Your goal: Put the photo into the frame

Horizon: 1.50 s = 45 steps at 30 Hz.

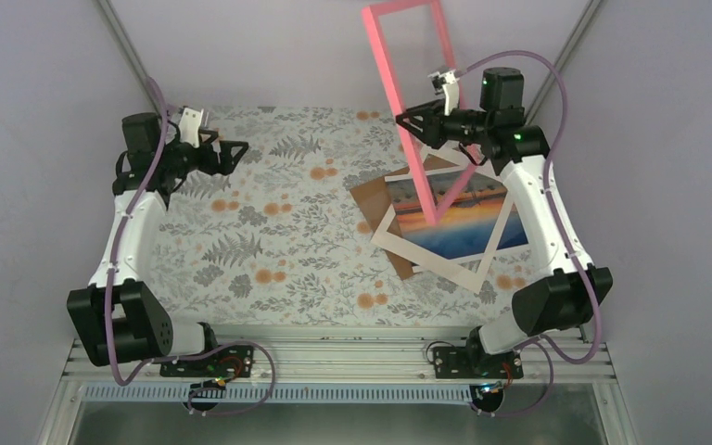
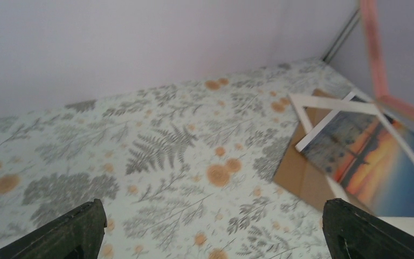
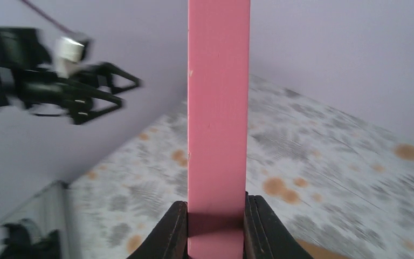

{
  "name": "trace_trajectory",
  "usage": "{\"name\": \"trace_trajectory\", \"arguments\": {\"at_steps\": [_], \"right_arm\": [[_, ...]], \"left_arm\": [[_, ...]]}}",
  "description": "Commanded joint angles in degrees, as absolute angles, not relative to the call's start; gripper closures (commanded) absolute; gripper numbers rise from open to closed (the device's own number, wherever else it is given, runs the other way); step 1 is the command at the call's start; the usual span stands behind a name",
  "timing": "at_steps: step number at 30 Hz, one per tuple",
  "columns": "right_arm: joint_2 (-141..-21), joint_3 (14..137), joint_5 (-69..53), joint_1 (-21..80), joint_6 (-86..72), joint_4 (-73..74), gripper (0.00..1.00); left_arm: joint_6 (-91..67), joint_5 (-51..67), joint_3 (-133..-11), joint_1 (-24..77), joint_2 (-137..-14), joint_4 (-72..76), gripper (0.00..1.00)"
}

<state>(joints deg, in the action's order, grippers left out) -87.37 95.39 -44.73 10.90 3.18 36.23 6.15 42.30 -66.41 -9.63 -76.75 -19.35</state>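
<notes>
The left gripper will next turn and reach to the right in the top view, onto the pink frame's ungripped long side (image 1: 447, 39).
My right gripper (image 1: 412, 126) is shut on the long side of the pink frame (image 1: 414, 120) and holds it lifted and tilted above the table's right side. In the right wrist view the frame's pink edge (image 3: 218, 118) stands between my fingers (image 3: 173, 232). The sunset photo (image 1: 459, 218) lies flat under the frame's low end, with the white mat border (image 1: 399, 239) askew on it; the photo also shows in the left wrist view (image 2: 374, 164). My left gripper (image 1: 238, 154) is open and empty above the table's left back part.
A brown backing board (image 1: 371, 197) lies under the photo and mat, also in the left wrist view (image 2: 302, 178). The table has a fern-and-flower patterned cloth (image 1: 269, 232). Grey walls close in the back and sides. The arm bases stand on a metal rail at the near edge.
</notes>
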Motion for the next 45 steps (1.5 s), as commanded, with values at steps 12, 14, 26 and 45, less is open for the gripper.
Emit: {"name": "trace_trajectory", "arguments": {"at_steps": [12,14,26,45], "right_arm": [[-83.46,90.66,-86.82,14.38,-33.46,-3.44,0.97],[-82.23,88.97,-86.96,14.47,-35.97,-5.47,0.97],[-80.58,88.22,-86.63,14.41,-40.92,-8.46,0.97],[-81.29,87.98,-86.65,14.16,-44.43,-11.27,0.96]], "left_arm": [[-15.14,51.46,-63.88,2.1,-82.86,8.2,0.0],[-18.68,52.01,-62.92,3.87,-84.06,13.26,0.0],[-33.82,46.75,-67.39,12.71,-98.59,31.37,0.0],[-50.67,47.71,-85.71,20.34,-122.46,53.79,0.06]]}}
